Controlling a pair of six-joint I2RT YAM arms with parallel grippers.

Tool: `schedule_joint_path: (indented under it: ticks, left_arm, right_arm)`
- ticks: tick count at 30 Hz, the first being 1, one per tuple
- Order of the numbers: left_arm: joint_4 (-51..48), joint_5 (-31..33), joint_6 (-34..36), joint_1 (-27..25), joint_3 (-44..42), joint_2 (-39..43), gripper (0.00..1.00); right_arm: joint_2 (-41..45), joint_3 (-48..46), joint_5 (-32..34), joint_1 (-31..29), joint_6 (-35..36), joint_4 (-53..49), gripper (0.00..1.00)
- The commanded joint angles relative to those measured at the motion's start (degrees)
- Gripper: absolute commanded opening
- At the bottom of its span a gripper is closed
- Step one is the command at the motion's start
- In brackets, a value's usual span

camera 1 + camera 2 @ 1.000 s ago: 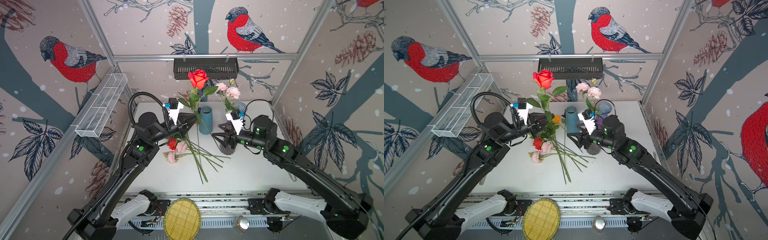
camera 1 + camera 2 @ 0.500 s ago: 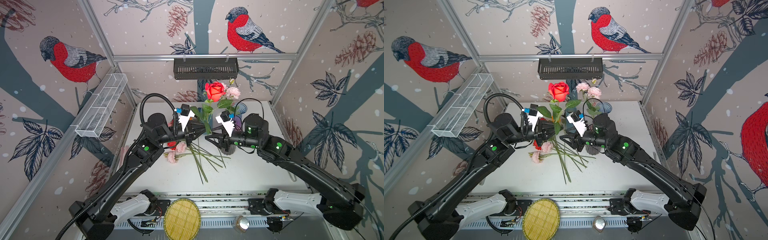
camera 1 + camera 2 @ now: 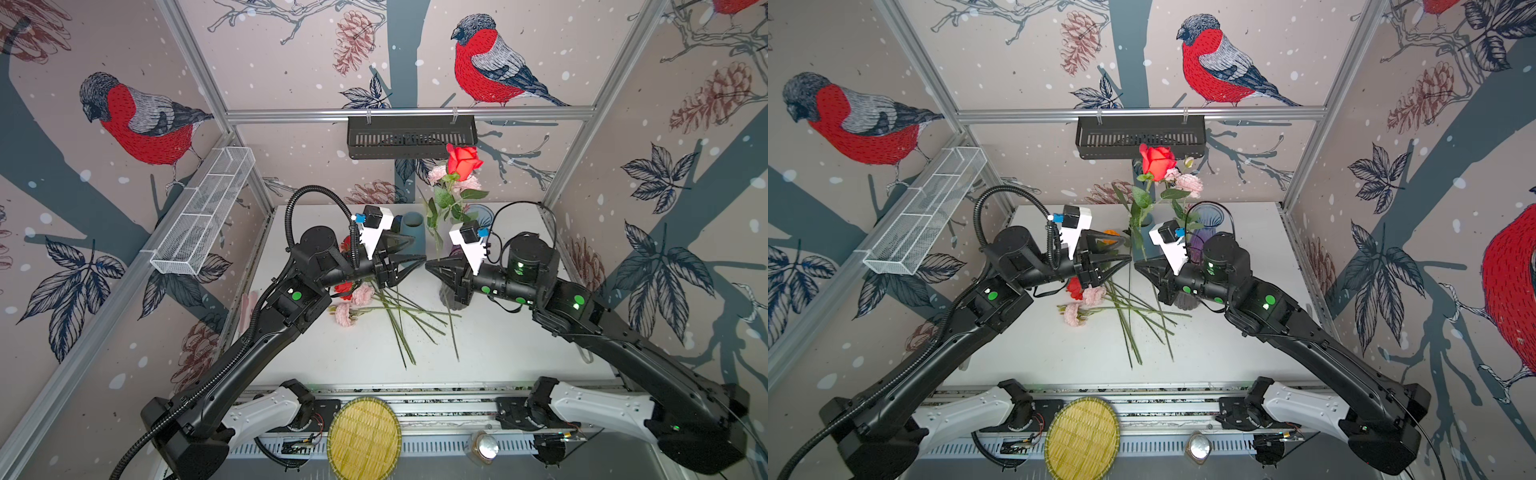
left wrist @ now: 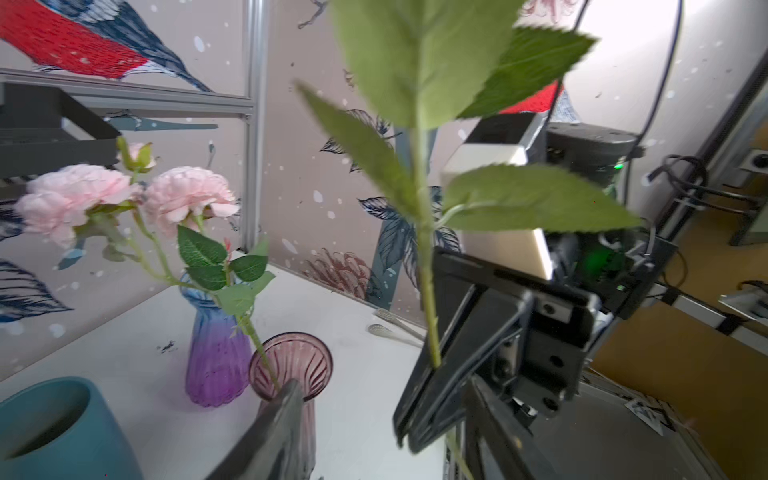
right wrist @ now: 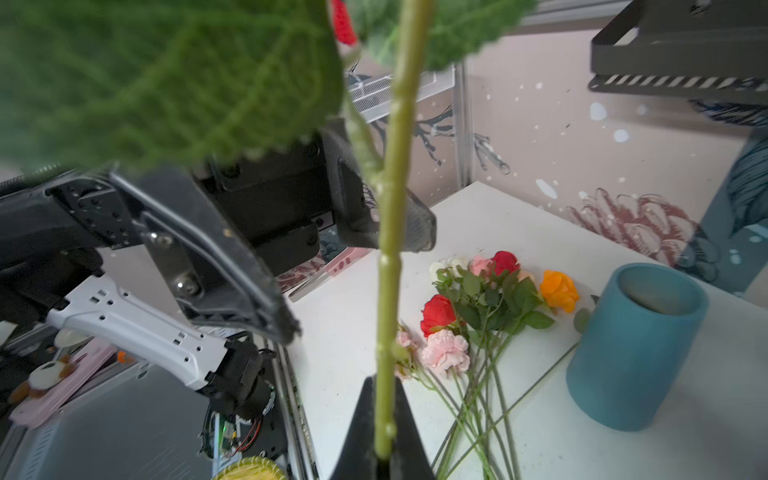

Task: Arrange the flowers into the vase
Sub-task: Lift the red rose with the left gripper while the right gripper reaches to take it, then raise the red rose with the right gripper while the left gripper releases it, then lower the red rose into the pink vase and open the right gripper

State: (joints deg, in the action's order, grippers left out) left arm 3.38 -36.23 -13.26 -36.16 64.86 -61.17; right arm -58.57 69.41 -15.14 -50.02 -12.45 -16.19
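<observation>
My right gripper turns outward next, lifts the rose (image 3: 463, 160) over the mauve glass vase's opening, lowers the rose's stem inside and releases it, to join the pink flowers already standing in that vase.
A red rose (image 3: 463, 160) (image 3: 1156, 162) stands upright above the table's middle. My right gripper (image 3: 432, 266) (image 3: 1139, 266) (image 5: 384, 432) is shut on its green stem (image 5: 390, 270) (image 4: 424, 266). My left gripper (image 3: 417, 249) (image 3: 1126, 250) (image 4: 386, 436) faces it, open, with its fingers either side of the stem and apart from it. Pink flowers (image 4: 183, 195) stand in a pink glass vase (image 4: 291, 361), beside a purple-blue vase (image 4: 216, 357) and a teal vase (image 5: 636, 345) (image 3: 413, 232). More flowers (image 3: 353, 299) (image 5: 478, 316) lie in a bunch on the white table (image 3: 498, 353).
A black basket (image 3: 411, 137) hangs on the back rail just above the rose. A wire shelf (image 3: 203, 212) runs along the left wall. At the front edge lie a woven yellow disc (image 3: 363, 440) and a small metal bell (image 3: 482, 446).
The rose has moved to the right with both grippers meeting at its stem. My right gripper has shut on the stem and my left gripper has opened and let go.
</observation>
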Motion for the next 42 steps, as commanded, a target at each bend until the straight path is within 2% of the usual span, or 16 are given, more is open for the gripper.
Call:
schedule_joint_path:
  ticks: [1, 3, 4, 7, 11, 16, 23, 35, 42]
  left_arm:
    - [-2.3, 13.2, 3.9, 0.5, -1.2, 0.1, 0.65]
    - [-2.9, 20.7, 5.1, 1.4, -2.3, -0.7, 0.71]
    - [-3.1, 22.5, 5.4, 2.2, -2.4, -1.4, 0.74]
    - [-3.7, 19.6, 4.8, 7.7, -1.1, -5.2, 0.73]
    - [-0.6, 14.0, 2.7, 13.3, -2.2, -8.0, 0.68]
    - [5.6, 5.8, -3.5, 21.0, -7.1, -7.4, 0.64]
    - [3.7, 6.9, -0.7, 22.9, -7.4, -6.6, 0.65]
    - [2.8, 5.8, -2.3, 23.3, -6.8, -11.1, 0.64]
    - [3.3, 5.9, -2.8, 23.4, -7.1, -11.5, 0.63]
  right_arm:
    - [2.4, 0.3, 15.9, 0.1, -1.0, 2.0, 0.01]
    - [4.8, -0.6, 27.1, 0.1, -1.2, 4.3, 0.01]
    - [5.9, -1.4, 31.2, 0.1, -0.9, 5.9, 0.01]
    - [8.3, -4.3, 42.4, 0.1, 1.4, 12.3, 0.01]
    - [8.0, -3.0, 47.6, 0.1, 4.9, 15.4, 0.02]
    - [7.4, -3.6, 48.8, 0.0, 9.5, 22.6, 0.02]
    - [3.5, -4.7, 51.0, 1.1, 17.2, 31.8, 0.04]
    - [-2.9, -6.7, 43.3, 11.5, 10.2, 35.3, 0.07]
    - [-5.7, -11.6, 38.6, 13.9, 7.2, 39.5, 0.07]
